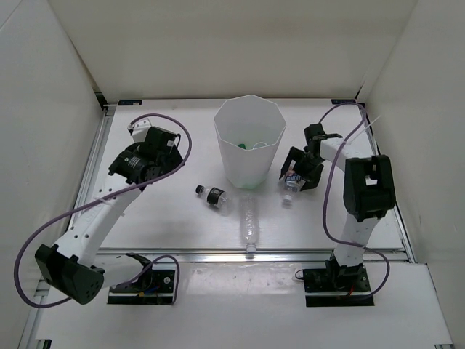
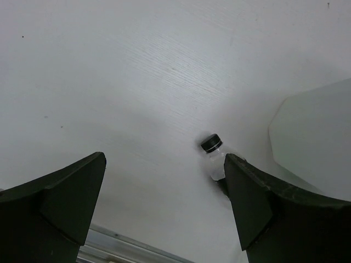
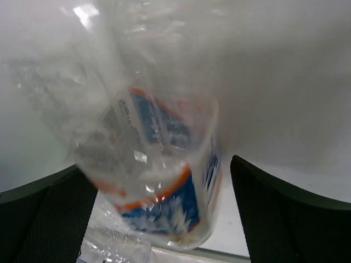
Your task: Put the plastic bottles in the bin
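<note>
My left gripper will move down and to the right in the top view and close around the bottle's shoulder [image 1: 205,192] [image 2: 218,155], because the cap of the black-label bottle faces the open gripper.
The tall white bin [image 1: 251,138] stands at the table's middle back, and a green bottle [image 1: 256,145] shows inside it. A clear bottle with a black label [image 1: 213,195] lies in front of the bin to the left. A plain clear bottle [image 1: 250,224] lies near the front edge. The blue-label bottle [image 1: 293,182] lies right of the bin, between the fingers of my right gripper [image 1: 299,174]. In the right wrist view the bottle [image 3: 164,181] is blurred, with a gap to the right finger [image 3: 274,219]. My left gripper [image 1: 156,156] is open and empty. No white-label bottle shows.
The left wrist view shows the black-capped bottle [image 2: 213,156] partly behind my right finger [image 2: 263,208], the bin's side [image 2: 312,137] at the right and a metal rail [image 2: 126,244] at the bottom. White walls enclose the table on three sides.
</note>
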Available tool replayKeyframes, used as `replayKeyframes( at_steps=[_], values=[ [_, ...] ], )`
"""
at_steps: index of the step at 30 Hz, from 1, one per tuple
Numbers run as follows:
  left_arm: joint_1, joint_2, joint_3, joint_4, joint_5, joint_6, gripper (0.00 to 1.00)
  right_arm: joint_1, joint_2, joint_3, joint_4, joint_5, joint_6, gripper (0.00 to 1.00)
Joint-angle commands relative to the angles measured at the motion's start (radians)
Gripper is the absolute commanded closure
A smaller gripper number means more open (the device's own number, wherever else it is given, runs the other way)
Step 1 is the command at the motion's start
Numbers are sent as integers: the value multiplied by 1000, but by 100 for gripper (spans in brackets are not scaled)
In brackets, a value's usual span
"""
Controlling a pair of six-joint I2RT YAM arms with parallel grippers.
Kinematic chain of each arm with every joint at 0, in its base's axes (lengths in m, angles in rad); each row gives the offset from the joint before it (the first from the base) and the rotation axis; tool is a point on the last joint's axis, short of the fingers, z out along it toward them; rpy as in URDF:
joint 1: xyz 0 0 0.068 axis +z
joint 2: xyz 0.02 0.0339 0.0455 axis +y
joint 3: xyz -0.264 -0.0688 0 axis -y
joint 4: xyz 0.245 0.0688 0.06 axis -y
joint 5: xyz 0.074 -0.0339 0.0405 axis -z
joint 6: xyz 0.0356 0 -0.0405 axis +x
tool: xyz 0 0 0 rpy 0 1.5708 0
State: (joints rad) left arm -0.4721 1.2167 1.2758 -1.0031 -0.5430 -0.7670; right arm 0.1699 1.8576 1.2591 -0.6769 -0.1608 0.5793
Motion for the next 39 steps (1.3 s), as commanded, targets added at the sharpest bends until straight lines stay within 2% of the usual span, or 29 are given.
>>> replayKeyframes(
  at_steps=[1, 2, 3, 5, 6, 9, 14, 17, 19, 22, 23, 24, 27, 28, 31, 32, 34, 35, 36, 39],
  values=[
    [6, -52, 10, -35, 31, -20, 0, 5, 63, 62, 30, -22, -26, 2],
    [6, -52, 10, -45, 40, -20, 0, 5, 74, 62, 30, -22, -26, 7],
    [6, -52, 1, -45, 49, -29, 0, -6, 74, 62, 20, -22, -13, 19],
    [15, -52, -13, -45, 70, -29, 0, -6, 62, 39, 10, -8, 0, 33],
    [26, -52, -27, -36, 81, -40, 0, -15, 40, 24, 10, 25, 14, 46],
    [26, -31, -50, -25, 107, -66, 0, -15, -146, -6, -35, 114, 36, 57],
    [26, -31, -115, 56, 160, -86, 0, -1, -398, 129, -167, 179, 68, 62],
    [26, 0, -139, 92, 189, -86, 0, 74, -489, 304, -132, 201, 68, 62],
    [26, 29, -139, 103, 210, -86, 0, 153, -479, 472, -106, 233, 13, 62],
    [26, 82, -139, 122, 248, -77, 0, 280, -356, 685, -95, 279, -88, 62],
    [26, 96, -139, 123, 261, -77, 0, 314, -274, 826, -95, 309, -169, 62],
    [26, 125, -129, 132, 285, -68, 0, 374, -234, 885, -95, 370, -211, 61],
    [26, 161, -128, 178, 325, -58, 0, 390, -144, 950, -76, 392, -217, 54],
    [26, 176, -128, 196, 348, -46, 0, 401, -130, 950, -76, 392, -207, 44],
    [26, 201, -128, 238, 379, -37, 0, 414, -106, 884, -76, 388, -190, 30],
    [26, 216, -128, 251, 388, -25, 0, 414, -106, 875, -76, 388, -177, 17],
    [26, 234, -128, 264, 400, -12, 0, 414, -119, 875, -108, 342, -167, 10],
    [26, 247, -128, 264, 414, -12, 0, 424, -132, 849, -108, 342, -154, 3],
    [26, 247, -128, 279, 414, -12, 0, 424, -144, 838, -108, 355, -154, 0],
    [26, 273, -138, 316, 469, -12, 0, 424, -190, 838, -127, 383, -154, 0]
  ],
)
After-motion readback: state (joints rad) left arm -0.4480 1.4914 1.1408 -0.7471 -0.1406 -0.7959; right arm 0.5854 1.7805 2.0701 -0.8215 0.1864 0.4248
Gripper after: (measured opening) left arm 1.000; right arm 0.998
